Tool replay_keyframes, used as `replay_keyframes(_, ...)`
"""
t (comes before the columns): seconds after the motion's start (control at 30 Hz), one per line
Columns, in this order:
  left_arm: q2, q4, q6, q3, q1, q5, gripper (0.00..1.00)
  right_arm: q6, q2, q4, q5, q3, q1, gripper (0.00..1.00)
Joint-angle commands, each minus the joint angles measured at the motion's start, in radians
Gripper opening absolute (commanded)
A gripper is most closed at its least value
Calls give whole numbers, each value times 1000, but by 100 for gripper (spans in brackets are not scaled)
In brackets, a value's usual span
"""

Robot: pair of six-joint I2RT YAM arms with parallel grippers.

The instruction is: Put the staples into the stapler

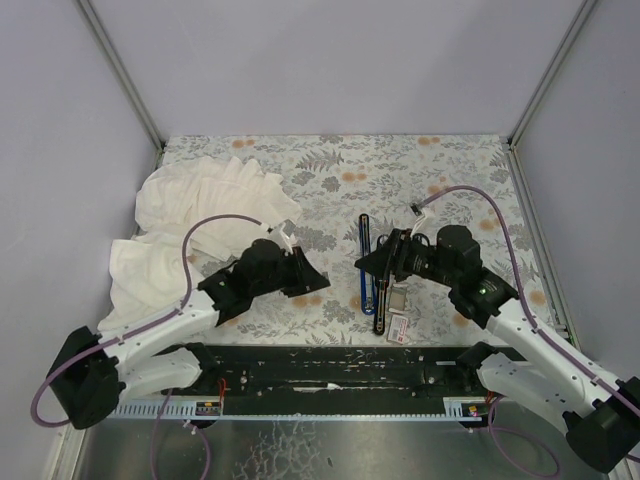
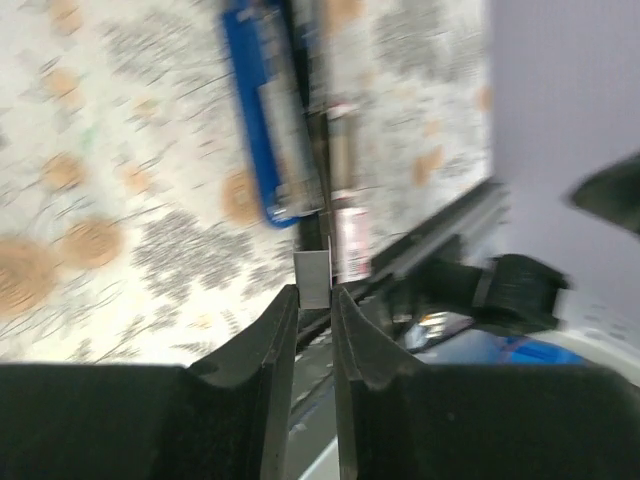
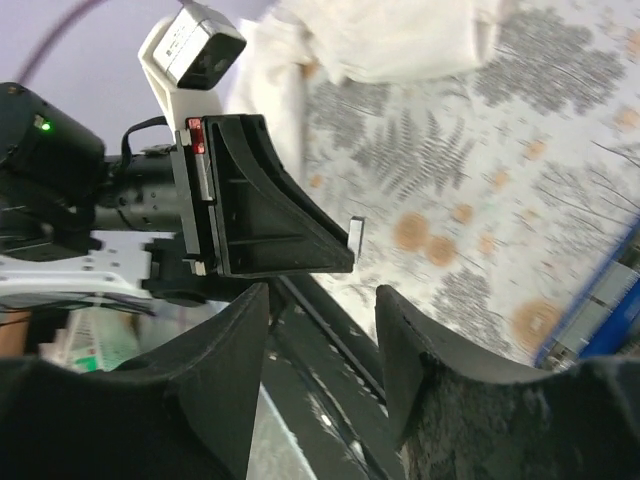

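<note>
Next I should tip my left gripper fingers-down, lower it to the dark flower print beside the stapler, and release the strip of staples there, since that tabletop is empty.
The stapler (image 1: 368, 268) lies hinged open on the patterned table, its blue arm (image 2: 262, 120) beside the black base (image 1: 381, 305). A tiny white box with a red label (image 1: 400, 327) sits by its near end and also shows in the left wrist view (image 2: 352, 240). My left gripper (image 2: 314, 300) is shut on a short silvery strip of staples (image 2: 313, 278), left of the stapler and apart from it (image 1: 320, 281). My right gripper (image 3: 322, 320) is open and empty, hovering at the stapler's middle (image 1: 363, 262) and facing the left gripper. The strip also shows in the right wrist view (image 3: 357, 232).
A large white cloth (image 1: 200, 225) lies crumpled at the table's back left. A black rail (image 1: 330, 375) runs along the near edge between the arm bases. Grey walls enclose the table on three sides.
</note>
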Motion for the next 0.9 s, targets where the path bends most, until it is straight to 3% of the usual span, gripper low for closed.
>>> replay_keyframes(0.0,106,-210,80,53,-59,-171,0,-130,4,-136,97,23,0,53)
replay_keyframes(0.3,373,-264,69,151,-151,-268,0,-211,24,-213,157,-7,0,53)
replay_keyframes(0.6,516,-273,83,201,-178,-241,3,-244,57,-232,173,-15,0,53)
replay_keyframes(0.73,545,-273,91,214,-182,-230,11,-247,78,-231,178,-17,0,53)
replay_keyframes(0.87,565,-267,97,222,-193,-217,27,-249,101,-237,183,-13,0,53)
